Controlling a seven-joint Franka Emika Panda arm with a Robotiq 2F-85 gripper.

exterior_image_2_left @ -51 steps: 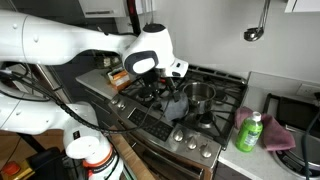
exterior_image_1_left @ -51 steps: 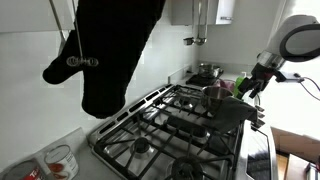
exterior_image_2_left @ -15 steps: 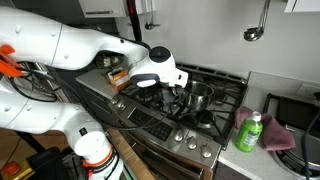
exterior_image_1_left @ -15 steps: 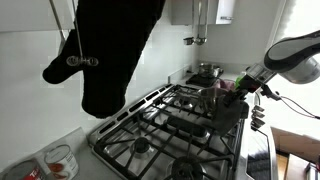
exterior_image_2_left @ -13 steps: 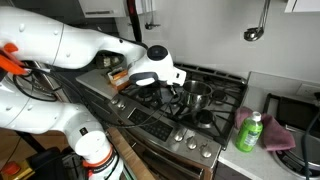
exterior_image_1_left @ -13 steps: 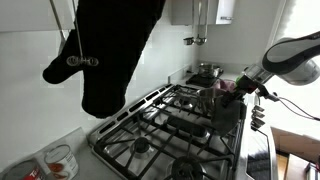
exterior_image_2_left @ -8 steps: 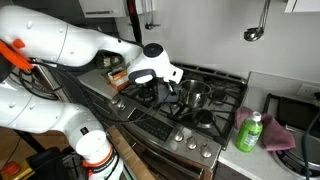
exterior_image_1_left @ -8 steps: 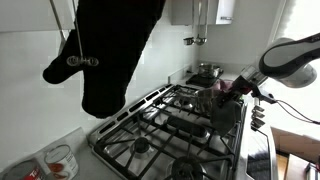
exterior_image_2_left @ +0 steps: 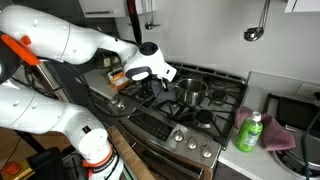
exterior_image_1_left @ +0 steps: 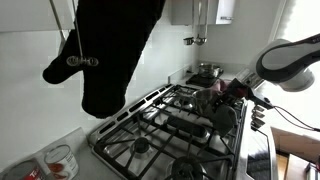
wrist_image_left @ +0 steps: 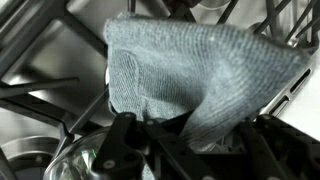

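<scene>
The cloth is hanging above the grates. My gripper will next move down and away from the green bottle, toward the stove grate beside the pot, and let go of the cloth.
In the wrist view my gripper (wrist_image_left: 192, 132) is shut on a fold of a grey knitted cloth (wrist_image_left: 190, 60), which spreads out in front of the fingers over the stove grates. In an exterior view the gripper (exterior_image_1_left: 235, 88) hangs over the near edge of the gas stove (exterior_image_1_left: 160, 125) with the cloth (exterior_image_1_left: 219, 101) drooping below it. From the opposite side the gripper (exterior_image_2_left: 161, 78) hovers just beside a small steel pot (exterior_image_2_left: 190, 92) that stands on a burner.
A large black oven mitt (exterior_image_1_left: 110, 50) hangs in the foreground of an exterior view, with food cans (exterior_image_1_left: 60, 160) on the counter. A green bottle (exterior_image_2_left: 250, 132) and a pink cloth (exterior_image_2_left: 278, 137) lie beside the stove. A ladle (exterior_image_2_left: 255, 30) hangs on the wall.
The gripper has moved the cloth and the pot a little way across the stove. The pot now shows in full.
</scene>
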